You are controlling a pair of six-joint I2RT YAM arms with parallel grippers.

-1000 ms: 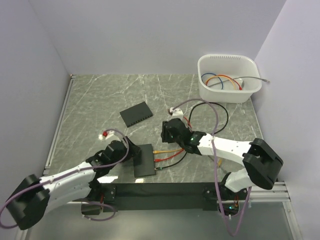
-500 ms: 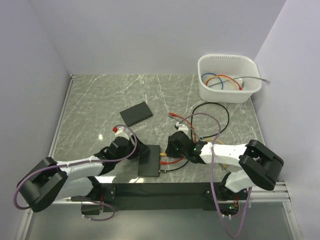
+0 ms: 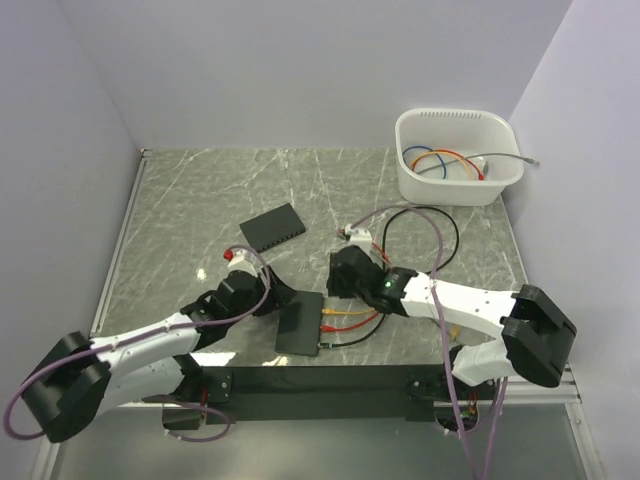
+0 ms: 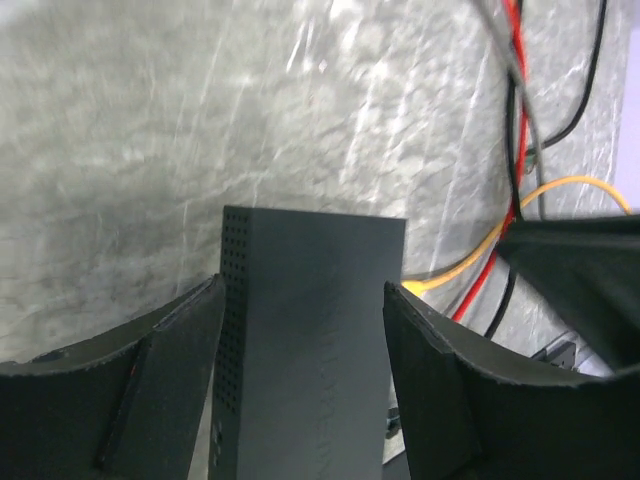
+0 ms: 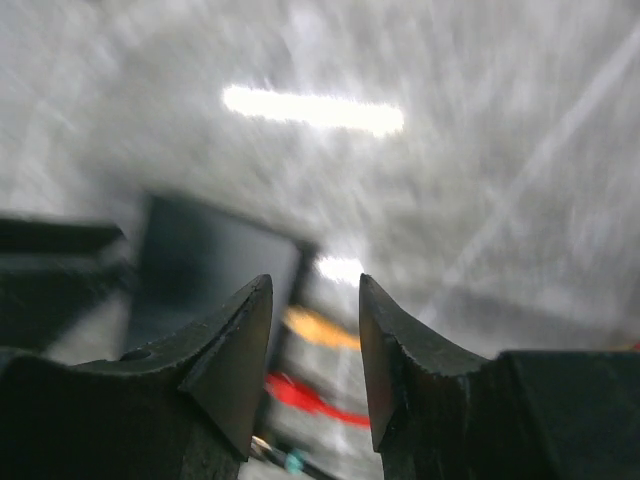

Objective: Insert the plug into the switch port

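The right gripper will next move outward and down onto the far part of the grey cable, since yellow and red plugs already meet the switch (image 3: 300, 322).
The dark flat switch (image 3: 300, 322) lies near the table's front edge. My left gripper (image 3: 272, 297) hovers open over its back end, and in the left wrist view (image 4: 303, 290) the fingers stand clear on either side of the switch (image 4: 315, 360). A yellow cable (image 3: 345, 311), a red cable (image 3: 352, 322) and a black cable (image 3: 350, 337) end at the switch's right edge. My right gripper (image 3: 338, 283) hovers open and empty just above and right of them. In the blurred right wrist view (image 5: 315, 290) the yellow plug (image 5: 320, 328) and red plug (image 5: 305, 395) lie below the jaws.
A second dark switch (image 3: 272, 228) lies further back on the marble table. A white bin (image 3: 458, 180) holding several cables stands at the back right. A black cable loop (image 3: 440, 225) lies behind the right arm.
The right gripper dipped towards the cables at the switch, then drew back up and away. The switch shifted slightly right with the left gripper on it.
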